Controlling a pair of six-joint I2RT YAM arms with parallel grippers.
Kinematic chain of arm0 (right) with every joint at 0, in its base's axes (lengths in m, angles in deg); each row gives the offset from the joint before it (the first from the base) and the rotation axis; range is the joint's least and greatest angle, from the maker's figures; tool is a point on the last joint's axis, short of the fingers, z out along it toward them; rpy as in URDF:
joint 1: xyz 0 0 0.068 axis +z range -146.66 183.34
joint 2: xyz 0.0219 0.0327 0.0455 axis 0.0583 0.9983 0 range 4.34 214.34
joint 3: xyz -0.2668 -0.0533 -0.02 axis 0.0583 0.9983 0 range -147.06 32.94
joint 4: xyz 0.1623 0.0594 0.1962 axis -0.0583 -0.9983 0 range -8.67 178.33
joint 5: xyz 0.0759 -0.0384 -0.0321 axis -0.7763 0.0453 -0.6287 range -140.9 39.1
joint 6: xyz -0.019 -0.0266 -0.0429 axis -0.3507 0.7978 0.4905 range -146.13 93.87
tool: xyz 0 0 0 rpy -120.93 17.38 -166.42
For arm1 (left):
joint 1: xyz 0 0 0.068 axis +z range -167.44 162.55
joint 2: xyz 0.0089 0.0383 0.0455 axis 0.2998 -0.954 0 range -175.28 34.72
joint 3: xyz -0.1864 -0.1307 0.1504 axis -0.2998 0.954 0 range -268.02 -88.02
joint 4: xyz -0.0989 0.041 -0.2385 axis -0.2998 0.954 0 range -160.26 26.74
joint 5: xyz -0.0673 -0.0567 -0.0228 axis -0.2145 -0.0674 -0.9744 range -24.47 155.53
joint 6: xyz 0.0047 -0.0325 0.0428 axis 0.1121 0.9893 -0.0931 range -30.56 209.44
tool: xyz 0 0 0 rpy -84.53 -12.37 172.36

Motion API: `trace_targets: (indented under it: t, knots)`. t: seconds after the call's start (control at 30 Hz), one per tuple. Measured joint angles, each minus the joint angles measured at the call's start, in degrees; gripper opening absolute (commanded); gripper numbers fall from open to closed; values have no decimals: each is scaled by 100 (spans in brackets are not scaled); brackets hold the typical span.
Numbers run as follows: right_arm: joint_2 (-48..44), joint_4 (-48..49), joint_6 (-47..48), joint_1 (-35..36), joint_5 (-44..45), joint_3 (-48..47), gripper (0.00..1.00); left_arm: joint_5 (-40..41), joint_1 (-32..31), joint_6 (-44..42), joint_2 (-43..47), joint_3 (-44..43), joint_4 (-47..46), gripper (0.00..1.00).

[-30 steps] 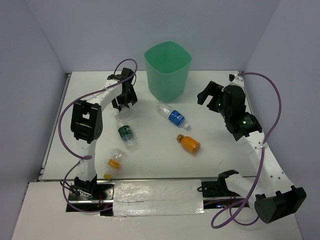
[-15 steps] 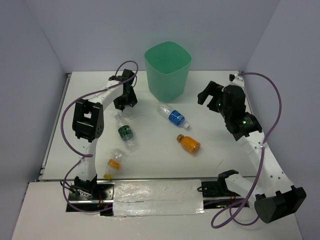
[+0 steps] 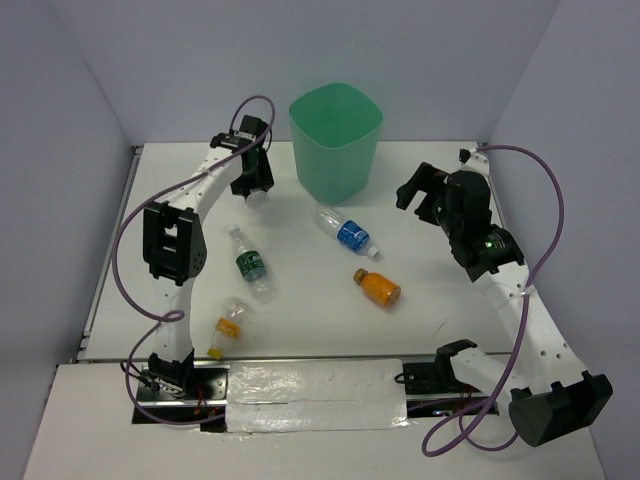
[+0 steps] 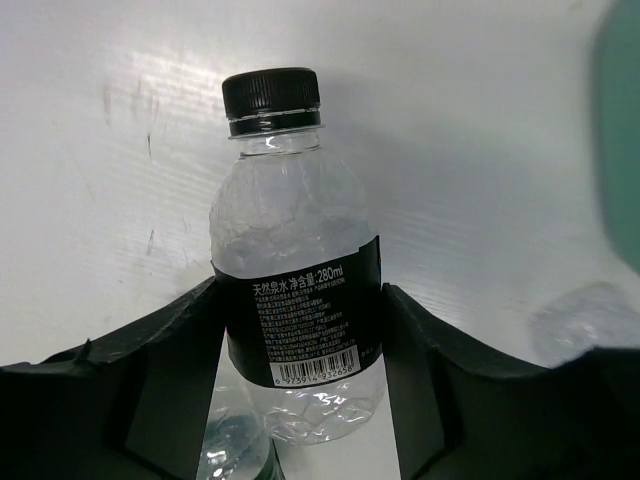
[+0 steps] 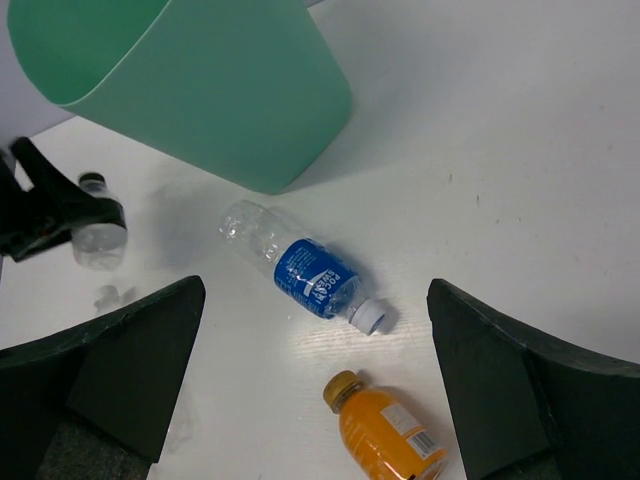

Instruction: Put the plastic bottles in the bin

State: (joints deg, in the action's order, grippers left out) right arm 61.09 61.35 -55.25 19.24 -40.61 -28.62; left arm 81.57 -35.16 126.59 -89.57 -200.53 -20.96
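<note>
I will lift my left gripper next, move it across the bin's rim and let go of the bottle, because the bin's opening (image 3: 336, 114) is above and to the gripper's right in the top view.
My left gripper (image 3: 251, 180) is shut on the clear black-capped bottle (image 4: 295, 270), its fingers (image 4: 175, 360) pressed against both sides of the black label, just left of the mint-green bin (image 3: 336, 140). The right wrist view shows that bottle (image 5: 98, 232) too. On the table lie the blue-label bottle (image 3: 345, 232), the short orange bottle (image 3: 378, 287), the dark-green-label bottle (image 3: 250, 264) and the orange-yellow-label bottle (image 3: 228, 325). My right gripper (image 3: 420, 190) hangs open over the table's right side, looking down on the blue-label bottle (image 5: 315, 278) and the orange one (image 5: 390, 430).
The bin (image 5: 200, 90) stands at the back centre of the white table (image 3: 430, 300), and its green wall (image 4: 622, 130) shows at the right edge of the left wrist view. Grey walls close the table in on three sides. Purple cables loop off both arms.
My left gripper has closed on the black-capped bottle and carried it toward the back of the table, nearer the bin. The right arm has not moved.
</note>
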Motion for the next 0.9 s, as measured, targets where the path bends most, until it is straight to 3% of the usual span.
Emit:
trace_targets:
  t: [0.3,0.43,0.63,0.9]
  knots:
    - [-4,-13,-2,0,11,0,100,-671,-24,-789,1338,-1222,-249,63]
    - [-4,-13,-2,0,7,0,100,-1073,-144,-1093,1563,-2216,-586,64]
    - [-17,-26,-2,0,7,0,100,-1989,-267,-933,1366,-2719,-1419,65]
    - [-249,-184,-2,9,66,0,100,-2940,-289,-7,111,-2855,-2345,67]
